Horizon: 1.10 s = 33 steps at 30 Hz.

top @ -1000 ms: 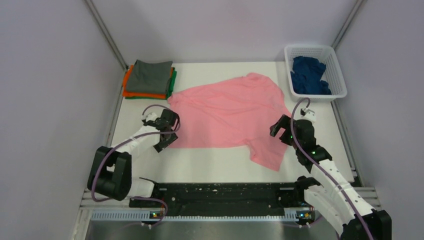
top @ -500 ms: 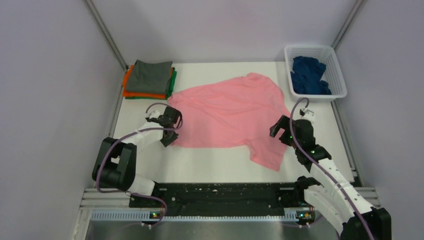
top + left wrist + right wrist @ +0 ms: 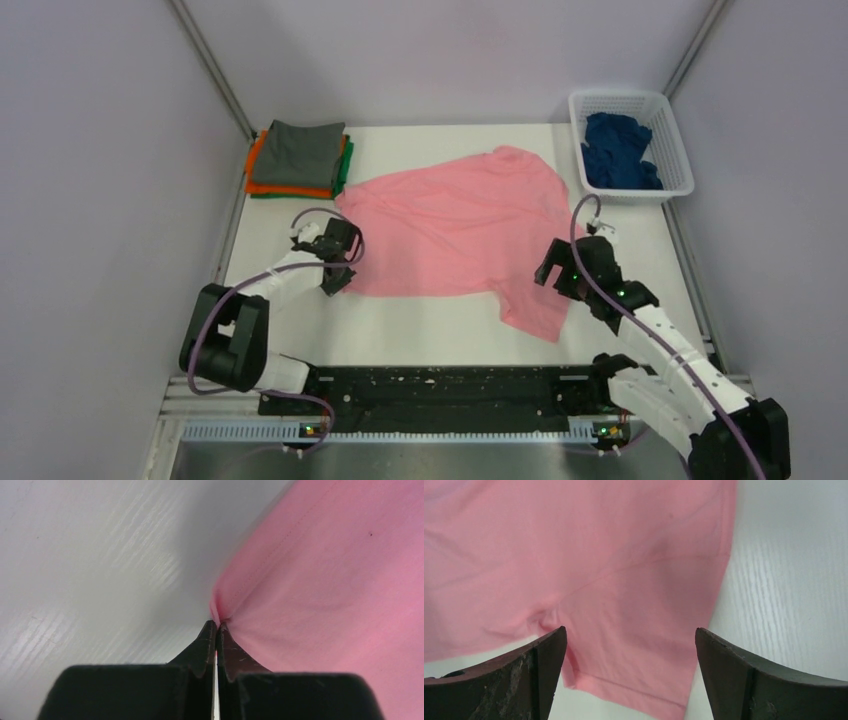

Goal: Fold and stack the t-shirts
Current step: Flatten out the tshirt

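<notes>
My right gripper lowers and draws back onto the outer corner of the sleeve's hem next.
A light pink t-shirt lies spread on the white table, one sleeve pointing to the near right. My left gripper is shut on the pink shirt's near-left edge; in the left wrist view the cloth puckers at the pinched fingertips. My right gripper stands open just over that sleeve, nothing between its fingers. A folded stack sits at the back left: grey shirt on top, orange and green beneath. A navy shirt lies crumpled in the basket.
The white lattice basket stands at the back right corner. Metal frame posts and lilac walls close in the table on the left, right and back. A black rail runs along the near edge between the arm bases.
My left gripper has closed on the pink shirt's near-left edge. The right arm has shifted slightly left and nearer, lowering over the sleeve, still open.
</notes>
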Available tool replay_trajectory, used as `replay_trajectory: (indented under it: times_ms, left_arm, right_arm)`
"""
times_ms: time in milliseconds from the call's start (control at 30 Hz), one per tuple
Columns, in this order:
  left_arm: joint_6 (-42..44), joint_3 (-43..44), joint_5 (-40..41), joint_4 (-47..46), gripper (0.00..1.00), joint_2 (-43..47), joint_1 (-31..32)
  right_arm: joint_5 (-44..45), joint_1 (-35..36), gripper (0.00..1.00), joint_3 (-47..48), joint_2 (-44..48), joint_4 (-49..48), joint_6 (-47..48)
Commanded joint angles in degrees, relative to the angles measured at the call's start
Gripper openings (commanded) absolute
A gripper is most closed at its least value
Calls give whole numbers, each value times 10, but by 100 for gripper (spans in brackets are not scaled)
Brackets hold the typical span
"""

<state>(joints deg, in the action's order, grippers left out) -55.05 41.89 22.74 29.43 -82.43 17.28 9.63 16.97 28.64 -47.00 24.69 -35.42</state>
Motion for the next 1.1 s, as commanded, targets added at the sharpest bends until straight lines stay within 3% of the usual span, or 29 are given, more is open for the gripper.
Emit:
replay_trajectory:
  times_ms: [0,167,367,467,700,800,900,967,1067]
  left_arm:
    - [21,-43,9,10,0,66,-4]
    - [30,-61,6,15,0,124,-4]
    - [30,-53,2,23,0,138,-4]
    - [30,-52,3,24,0,144,-4]
    - [31,-51,-2,28,0,145,-3]
    - [31,-49,-3,30,0,146,-3]
    - [31,-43,-4,36,0,150,-4]
    - [34,-40,-5,40,0,155,-3]
    - [44,-30,-22,43,0,172,-4]
  right_arm:
    - [44,88,97,36,-28,105,-36]
    - [78,149,90,22,-48,182,-112]
    - [102,216,77,3,-73,196,-199]
    - [88,220,62,-8,-83,177,-202]
    - [63,221,50,-36,-120,138,-204]
    - [57,222,39,-38,-142,122,-202]
    - [75,223,21,-30,-153,122,-199]
    - [90,223,0,-21,-157,121,-197]
    - [112,223,0,0,-145,111,-187]
